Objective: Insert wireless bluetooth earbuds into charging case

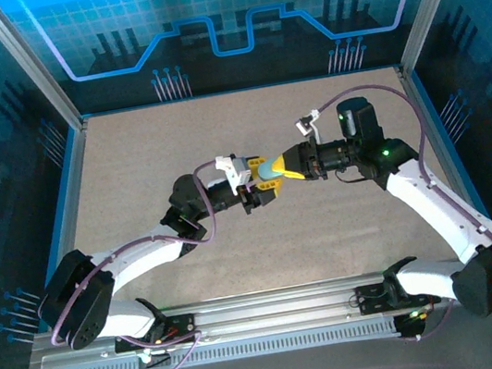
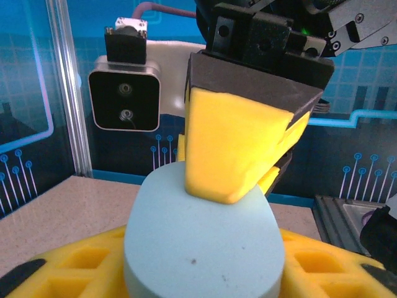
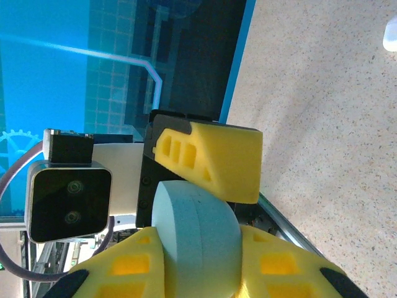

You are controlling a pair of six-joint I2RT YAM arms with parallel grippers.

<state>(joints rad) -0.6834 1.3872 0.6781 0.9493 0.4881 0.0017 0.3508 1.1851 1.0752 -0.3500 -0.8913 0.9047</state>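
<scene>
The light blue case goes down to the table in my right gripper next and is released there, since the case still hangs in mid-air.
A light blue rounded charging case hangs in mid-air over the middle of the table, its lid closed along a thin seam. My left gripper comes from the left and holds the case by its narrow sides, a yellow finger against each side. From the right, my right gripper is shut on the same case, pinching its two broad faces. One right finger presses on the top face in the left wrist view. A left finger touches the case's rim in the right wrist view. The earbuds are out of view.
The speckled beige table is fenced by a metal frame and blue panels. A small white rounded object lies on the table, cut off by the frame edge of the right wrist view; I cannot tell what it is.
</scene>
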